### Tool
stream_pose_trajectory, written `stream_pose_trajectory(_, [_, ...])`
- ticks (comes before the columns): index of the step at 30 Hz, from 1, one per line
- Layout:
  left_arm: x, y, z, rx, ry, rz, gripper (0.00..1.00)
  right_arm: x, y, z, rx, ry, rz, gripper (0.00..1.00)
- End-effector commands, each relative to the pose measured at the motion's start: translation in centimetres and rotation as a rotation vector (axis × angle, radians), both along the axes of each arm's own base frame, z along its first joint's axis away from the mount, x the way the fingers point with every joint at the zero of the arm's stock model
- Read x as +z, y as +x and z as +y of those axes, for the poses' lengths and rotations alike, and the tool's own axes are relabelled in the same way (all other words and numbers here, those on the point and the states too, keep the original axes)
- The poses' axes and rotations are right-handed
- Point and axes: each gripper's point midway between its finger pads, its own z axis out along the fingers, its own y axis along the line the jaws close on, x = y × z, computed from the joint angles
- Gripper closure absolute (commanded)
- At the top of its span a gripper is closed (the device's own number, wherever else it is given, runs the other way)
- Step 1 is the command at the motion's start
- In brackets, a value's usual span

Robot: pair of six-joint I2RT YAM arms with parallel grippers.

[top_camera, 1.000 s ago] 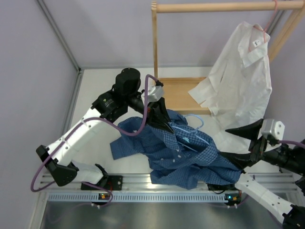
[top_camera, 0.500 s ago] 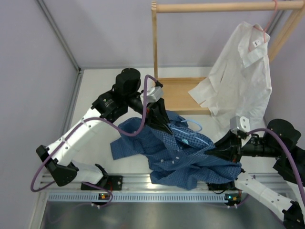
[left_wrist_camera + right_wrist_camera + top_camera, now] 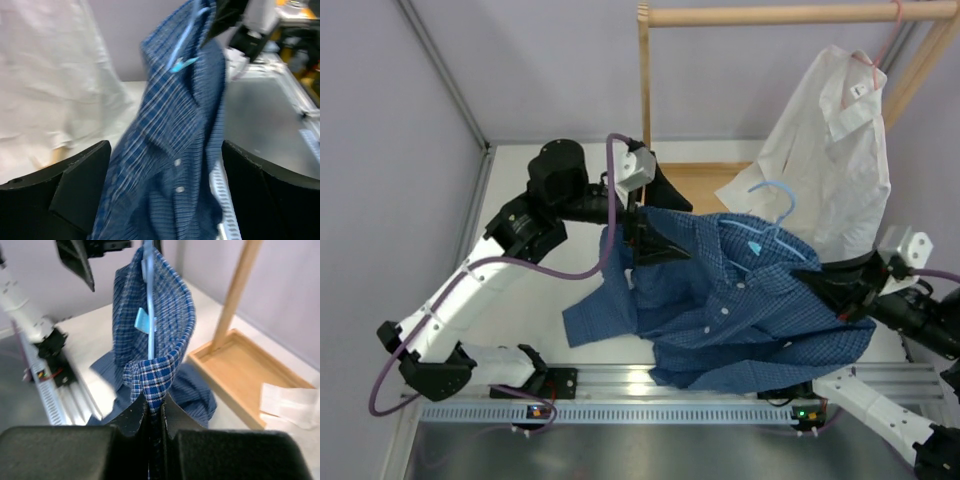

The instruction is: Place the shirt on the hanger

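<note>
The rack's top bar [image 3: 757, 16] is above and outward of my right gripper, which should next lift outward, hook the hanger over that bar and let go.
The dark blue checked shirt [image 3: 740, 300] hangs in the air, spread between my two arms, with its lower hem and one sleeve trailing toward the table. The light blue hanger [image 3: 772, 203] sits inside the collar, its hook sticking up above it. My right gripper [image 3: 837, 291] is shut on a fold of the shirt [image 3: 155, 375] at the shoulder, where the hanger [image 3: 150, 315] wire runs down into the fold. My left gripper [image 3: 653, 243] stands open at the shirt's other side. In the left wrist view blurred shirt cloth [image 3: 170, 130] lies between the wide-apart fingers [image 3: 82, 175], unclamped.
A white shirt [image 3: 830, 150] hangs on a pink hanger [image 3: 880, 50] from the wooden rack [image 3: 770, 15] at the back right. The rack's wooden base tray [image 3: 705, 190] lies behind the blue shirt. A metal rail [image 3: 620, 385] runs along the near table edge.
My right gripper came in, shut on the shirt's shoulder and moved up a little, the shirt and hanger being already in the air. My left gripper let go and opened wide, moving up and back.
</note>
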Motion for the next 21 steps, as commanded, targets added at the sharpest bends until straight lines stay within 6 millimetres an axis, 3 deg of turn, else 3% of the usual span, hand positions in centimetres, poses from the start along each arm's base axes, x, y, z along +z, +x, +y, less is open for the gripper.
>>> stream_pose_trajectory(1, [7.6, 3.2, 3.0, 0.373, -0.182, -0.084, 0.02, 5.0, 2.2, -3.4, -0.237, 0.122, -0.092, 1.00])
stream_pose_trajectory(2, [8.7, 4.0, 3.9, 0.452, -0.208, -0.086, 0.02, 5.3, 2.6, -3.5, -0.258, 0.122, -0.091, 1.00])
stream_pose_trajectory(3, [9.6, 6.1, 5.5, 0.620, -0.237, -0.066, 0.02, 6.3, 2.6, -4.2, -0.285, 0.144, -0.104, 1.00])
stream_pose_trajectory(4, [10.9, 6.2, 7.4, 0.710, -0.280, -0.063, 0.02, 6.9, 3.1, -5.0, -0.345, 0.154, -0.108, 1.00])
stream_pose_trajectory(6, [11.4, 7.6, 10.5, 0.898, -0.315, -0.011, 0.02, 8.9, 3.3, -6.0, -0.392, 0.188, -0.134, 1.00])
stream_pose_trajectory(7, [12.3, 8.2, 14.1, 1.061, -0.367, 0.000, 0.02, 9.8, 3.4, -6.8, -0.430, 0.203, -0.151, 1.00])
stream_pose_trajectory(9, [10.4, 8.4, 15.8, 1.139, -0.342, 0.003, 0.02, 12.6, 3.0, -7.9, -0.456, 0.256, -0.185, 1.00])
stream_pose_trajectory(10, [10.6, 7.2, 17.7, 1.162, -0.373, -0.012, 0.02, 13.6, 2.9, -8.6, -0.482, 0.278, -0.200, 1.00])
stream_pose_trajectory(11, [9.8, 7.0, 18.2, 1.174, -0.361, -0.018, 0.02, 15.4, 2.4, -9.2, -0.490, 0.323, -0.232, 1.00])
stream_pose_trajectory(12, [7.2, 7.4, 18.2, 1.192, -0.309, -0.013, 0.02, 16.2, 2.3, -9.6, -0.500, 0.343, -0.250, 1.00])
stream_pose_trajectory(14, [5.9, 6.3, 20.5, 1.243, -0.320, -0.007, 0.02, 18.8, 1.8, -10.5, -0.513, 0.406, -0.300, 1.00])
stream_pose_trajectory(16, [2.5, 5.9, 21.5, 1.274, -0.257, 0.012, 0.02, 20.2, 2.7, -10.3, -0.536, 0.407, -0.319, 1.00])
stream_pose_trajectory(18, [-0.9, 5.4, 22.0, 1.280, -0.180, 0.029, 0.02, 22.6, 2.3, -11.3, -0.563, 0.443, -0.367, 1.00])
stream_pose_trajectory(19, [-1.9, 5.3, 22.2, 1.282, -0.157, 0.032, 0.02, 23.3, 3.3, -10.7, -0.568, 0.434, -0.372, 1.00])
stream_pose_trajectory(21, [-3.7, 4.4, 22.8, 1.269, -0.134, 0.026, 0.02, 25.1, 3.3, -11.0, -0.585, 0.468, -0.419, 1.00])
